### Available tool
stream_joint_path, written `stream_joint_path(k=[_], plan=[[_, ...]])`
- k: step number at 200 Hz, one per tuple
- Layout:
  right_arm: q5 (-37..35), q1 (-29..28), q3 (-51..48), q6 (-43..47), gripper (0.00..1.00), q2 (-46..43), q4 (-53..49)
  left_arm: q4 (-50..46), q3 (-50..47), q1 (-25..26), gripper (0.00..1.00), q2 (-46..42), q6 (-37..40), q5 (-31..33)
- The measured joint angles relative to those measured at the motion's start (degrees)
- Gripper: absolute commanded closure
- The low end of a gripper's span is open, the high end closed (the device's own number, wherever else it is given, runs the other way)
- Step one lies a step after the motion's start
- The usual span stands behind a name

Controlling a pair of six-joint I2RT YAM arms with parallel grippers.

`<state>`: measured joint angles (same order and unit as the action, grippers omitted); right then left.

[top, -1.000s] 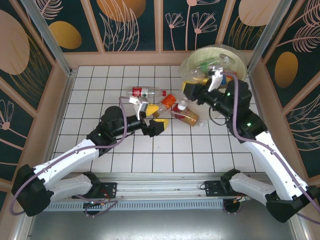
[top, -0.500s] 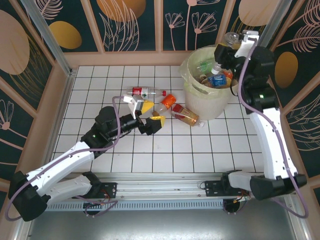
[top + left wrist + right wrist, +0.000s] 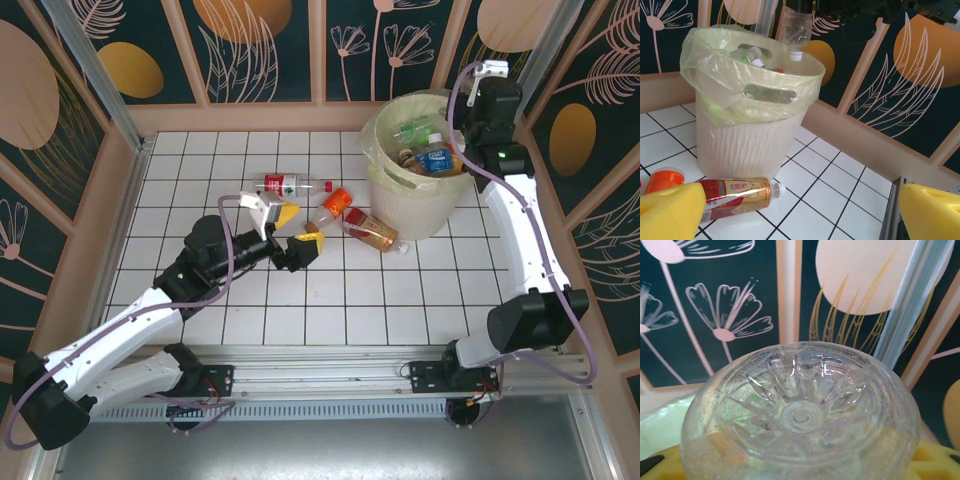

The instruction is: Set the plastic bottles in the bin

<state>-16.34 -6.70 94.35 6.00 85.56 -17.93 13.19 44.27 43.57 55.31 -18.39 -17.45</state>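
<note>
The clear bottle hangs close to the bin's rim, so the robot's right gripper needs to move away from the bin's rim and over the bin's opening (image 3: 430,128) to let go of the bottle.
The bin (image 3: 412,212), pale yellow with a clear liner, stands at the back right and holds several plastic bottles (image 3: 436,160). My right gripper (image 3: 478,108) hangs over its far right rim, shut on a clear bottle (image 3: 800,415) that points cap down (image 3: 796,29). On the tiles lie a clear red-labelled bottle (image 3: 285,183), an orange bottle (image 3: 336,204) and a brown tea bottle (image 3: 370,232). My left gripper (image 3: 290,232) stands open near the orange bottle, yellow pads (image 3: 670,215) wide apart, nothing between them. The tea bottle (image 3: 735,194) lies against the bin's wall (image 3: 745,145).
Wooden walls with dark flower panels close in the tiled table at the back and on both sides. A low wooden kerb (image 3: 880,145) runs behind the bin. Bare white tiles (image 3: 380,300) stretch across the near half of the table.
My right arm has swung up from beside the bin to above its far rim, carrying the clear bottle. The left gripper has drawn back slightly to the left, still open.
</note>
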Motion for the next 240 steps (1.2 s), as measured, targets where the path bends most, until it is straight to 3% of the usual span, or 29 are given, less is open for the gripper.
stream_joint_path(k=[64,112,178,240], plan=[[-1.57,0.90,-4.74,9.46,0.45,5.31,4.11,-0.39,-0.02,0.00,0.01,0.42,0.00,0.17],[-0.76,1.01,-5.27,12.57,0.18,6.95,5.27,-0.42,-0.22,0.00,0.01,0.61,0.00,0.20],[4.94,1.01,-4.04,9.01,0.16,5.55,3.98,-0.96,-0.24,0.00,0.01,1.25,0.48,1.01],[14.14,1.01,-5.09,0.96,0.14,-7.19,1.36,-7.04,-0.20,0.00,0.01,5.55,5.42,4.55]])
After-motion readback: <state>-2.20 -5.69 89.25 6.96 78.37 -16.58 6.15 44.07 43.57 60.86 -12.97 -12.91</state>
